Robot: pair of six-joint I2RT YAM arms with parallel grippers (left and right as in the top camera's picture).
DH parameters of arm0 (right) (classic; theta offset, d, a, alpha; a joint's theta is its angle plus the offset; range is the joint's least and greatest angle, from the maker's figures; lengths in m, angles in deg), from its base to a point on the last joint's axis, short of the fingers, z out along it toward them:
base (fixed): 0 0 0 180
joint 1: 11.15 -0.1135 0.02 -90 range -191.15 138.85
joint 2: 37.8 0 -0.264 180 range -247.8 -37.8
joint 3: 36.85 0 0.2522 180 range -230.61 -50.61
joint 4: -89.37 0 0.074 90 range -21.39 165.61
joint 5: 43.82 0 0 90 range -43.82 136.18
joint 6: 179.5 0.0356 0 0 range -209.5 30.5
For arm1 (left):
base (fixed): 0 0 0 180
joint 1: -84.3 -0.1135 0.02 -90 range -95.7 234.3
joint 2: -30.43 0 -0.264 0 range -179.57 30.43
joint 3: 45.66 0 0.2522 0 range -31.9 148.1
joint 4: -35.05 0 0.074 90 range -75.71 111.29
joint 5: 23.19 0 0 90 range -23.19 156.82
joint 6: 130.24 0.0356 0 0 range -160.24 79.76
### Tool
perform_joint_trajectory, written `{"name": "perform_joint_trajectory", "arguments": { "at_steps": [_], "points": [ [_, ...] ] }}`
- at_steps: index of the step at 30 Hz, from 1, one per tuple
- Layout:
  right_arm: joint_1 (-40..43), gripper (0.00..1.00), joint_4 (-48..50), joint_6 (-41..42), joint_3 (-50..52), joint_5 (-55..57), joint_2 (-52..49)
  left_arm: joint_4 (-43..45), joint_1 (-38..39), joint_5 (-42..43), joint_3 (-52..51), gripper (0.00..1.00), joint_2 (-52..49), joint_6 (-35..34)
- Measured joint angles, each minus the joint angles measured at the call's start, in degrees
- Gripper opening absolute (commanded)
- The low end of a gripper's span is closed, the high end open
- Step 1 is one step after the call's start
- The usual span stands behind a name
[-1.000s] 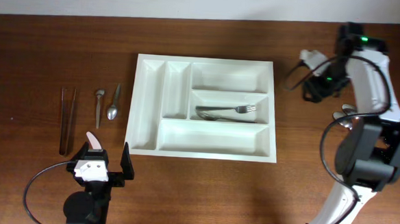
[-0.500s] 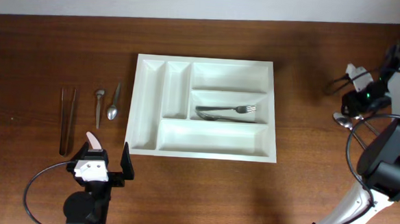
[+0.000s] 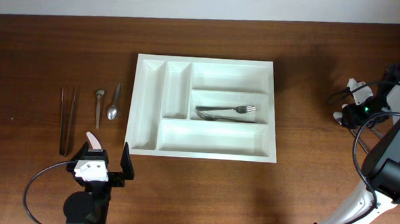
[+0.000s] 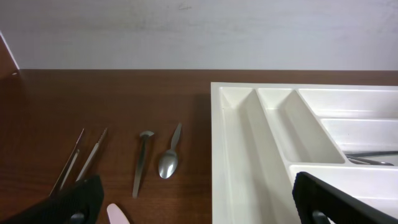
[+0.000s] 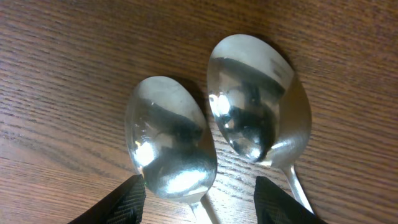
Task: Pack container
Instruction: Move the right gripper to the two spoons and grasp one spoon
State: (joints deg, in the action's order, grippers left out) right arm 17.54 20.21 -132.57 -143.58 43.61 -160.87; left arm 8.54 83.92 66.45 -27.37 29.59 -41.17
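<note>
The neck of the spoon [image 5: 197, 205] to the left in the wrist view is between my open fingers, so I will lower my right gripper around it and close.
The white cutlery tray [image 3: 145, 109] lies at the table's middle, with forks [image 3: 225, 112] in its middle long compartment. It also shows in the left wrist view [image 4: 236, 155]. My right gripper [image 3: 344, 117] is low over the table at the far right, open. Its wrist view shows two spoon bowls side by side: the left spoon [image 5: 171, 146] lies between the open fingertips [image 5: 112, 208], the right spoon [image 5: 258, 121] lies just beyond. My left gripper [image 3: 105, 163] is open and empty at the front left, near the tray's corner.
Left of the tray lie a small spoon [image 3: 114, 108], a small utensil [image 3: 99, 107] and a pair of dark chopsticks [image 3: 66, 119]. A pink-tipped piece [image 3: 95, 142] sits by the left gripper. The right arm's base and cables [image 3: 389, 163] stand at the right edge.
My right gripper has swung from beside the tray's far right corner out to the right edge and down over the two spoons. The left arm has not moved.
</note>
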Motion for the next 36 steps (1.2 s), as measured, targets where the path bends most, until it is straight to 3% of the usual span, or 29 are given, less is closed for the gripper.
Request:
{"name": "perform_joint_trajectory", "arguments": {
  "at_steps": [18,30,36],
  "points": [
    [0.0,0.57,-2.0,1.1,0.0,-4.2,0.0,0.0,0.0,0.0,0.0,0.99,0.0,0.0],
    [0.0,0.56,1.9,2.6,4.1,-4.3,0.0,0.0,0.0,0.0,0.0,0.99,0.0,0.0],
    [0.0,0.41,3.3,2.5,5.1,-3.9,0.3,0.0,0.0,0.0,0.0,0.99,0.0,0.0]
  ]
}}
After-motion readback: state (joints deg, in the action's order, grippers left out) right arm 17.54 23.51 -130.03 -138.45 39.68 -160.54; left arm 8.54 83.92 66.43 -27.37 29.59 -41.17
